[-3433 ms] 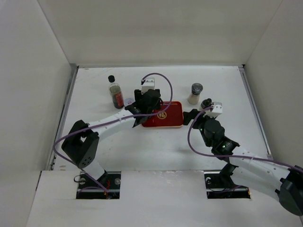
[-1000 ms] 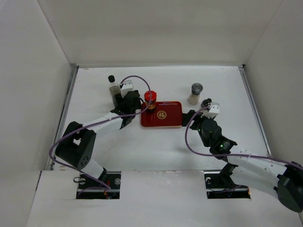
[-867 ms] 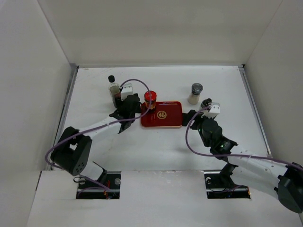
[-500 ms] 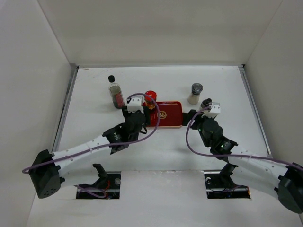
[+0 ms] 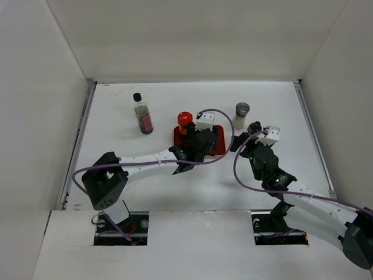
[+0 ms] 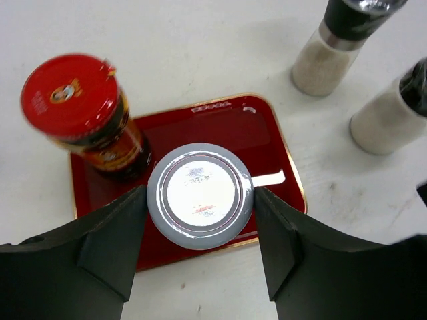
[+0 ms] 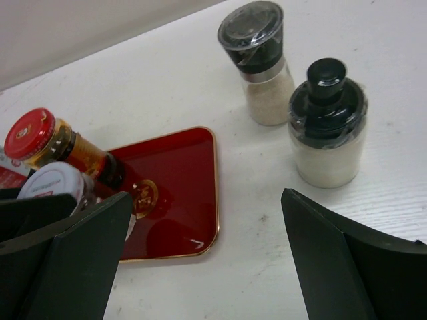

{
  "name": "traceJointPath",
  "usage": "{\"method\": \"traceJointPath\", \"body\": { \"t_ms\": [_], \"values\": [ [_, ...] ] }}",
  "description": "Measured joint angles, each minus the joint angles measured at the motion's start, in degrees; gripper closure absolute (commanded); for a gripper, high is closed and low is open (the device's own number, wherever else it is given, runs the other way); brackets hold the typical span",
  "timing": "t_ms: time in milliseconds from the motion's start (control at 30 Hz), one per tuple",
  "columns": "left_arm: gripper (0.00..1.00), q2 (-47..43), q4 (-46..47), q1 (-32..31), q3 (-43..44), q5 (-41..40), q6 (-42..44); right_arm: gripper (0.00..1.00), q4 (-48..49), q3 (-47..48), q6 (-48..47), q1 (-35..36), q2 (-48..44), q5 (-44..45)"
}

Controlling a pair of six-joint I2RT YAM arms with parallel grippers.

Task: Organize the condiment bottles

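Note:
My left gripper holds the pale-lidded jar and will move outward and down to release it on the tray's far part [image 6: 177, 132], which is bare beside the red-lidded jar [image 6: 70, 97].
My left gripper [image 6: 200, 193] is shut on the pale-lidded jar [image 6: 200, 195] and holds it over the red tray [image 6: 267, 143]; I cannot tell whether the jar touches it. The red-lidded jar [image 6: 70, 97] stands on the tray's far left corner. In the top view, my left gripper [image 5: 195, 141] hides the pale-lidded jar. The tall black-capped bottle [image 5: 143, 118] stands left of the tray. The grey-lidded shaker [image 7: 257, 63] and the short black-capped bottle [image 7: 328, 123] stand right of the tray. My right gripper [image 7: 207, 193] is open and empty near them.
White walls close the table on the left, back and right. The tray [image 5: 219, 140] lies mid-table with the left arm reaching across its near side. The right arm's cable loops near the short bottle [image 5: 254, 127].
My left gripper went from the tray to the spot beside the tall bottle, then swung right and now holds the pale-lidded jar over the tray. The right gripper barely moved.

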Motion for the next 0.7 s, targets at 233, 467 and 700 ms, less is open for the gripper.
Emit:
{"method": "traceJointPath", "body": {
  "t_ms": [233, 467, 700],
  "values": [
    [0.65, 9.73, 5.38, 4.7, 5.62, 1.9, 1.16, 0.0, -0.87, -2.45, 2.8, -4.04, -7.17, 0.76],
    [0.65, 15.41, 10.19, 7.65, 6.34, 1.6, 2.21, 0.0, -0.83, -2.71, 3.91, -4.46, -8.17, 0.17],
    [0.54, 17.03, 14.1, 7.96, 6.4, 1.68, 2.78, 0.0, -0.76, -2.71, 4.04, -4.46, -7.85, -0.2]
  ]
}}
